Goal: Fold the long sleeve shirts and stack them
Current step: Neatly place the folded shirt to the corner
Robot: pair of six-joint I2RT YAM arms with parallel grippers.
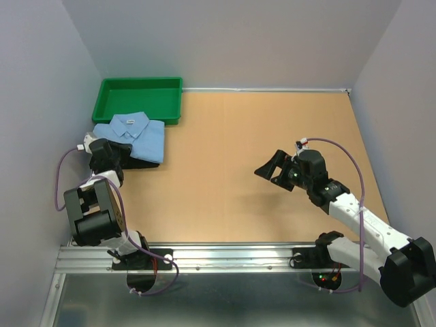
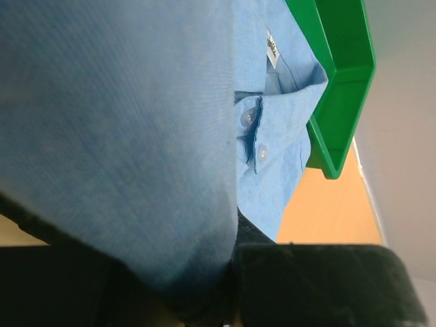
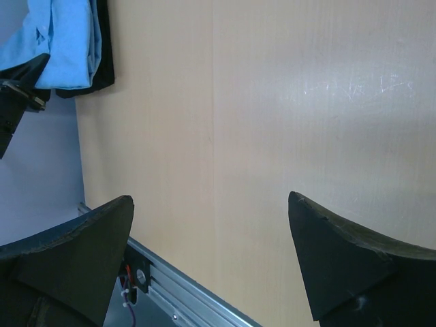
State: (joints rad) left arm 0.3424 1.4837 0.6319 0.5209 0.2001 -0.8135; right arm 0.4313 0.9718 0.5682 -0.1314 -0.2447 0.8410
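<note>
My left gripper should next pull the light blue shirt's near edge back over the piece of black cloth [image 1: 140,164] and release it, because that dark piece of cloth is still uncovered.
The light blue shirt [image 1: 136,133] lies folded, collar toward the green tray, on top of the folded black shirt [image 1: 144,163] at the table's left side. The black one shows only as a dark edge under it. My left gripper [image 1: 116,152] is at the stack's near left edge. In the left wrist view the blue cloth [image 2: 136,122] fills the left half of the frame and runs down between the dark fingers [image 2: 320,286], with black cloth [image 2: 255,231] beside it. My right gripper [image 1: 271,170] hangs open over bare table at mid right, holding nothing [image 3: 210,199].
A green plastic tray [image 1: 139,81] stands at the back left, touching the far edge of the shirt stack. Grey walls close in the left, back and right sides. A metal rail [image 1: 225,253] runs along the near edge by the arm bases.
</note>
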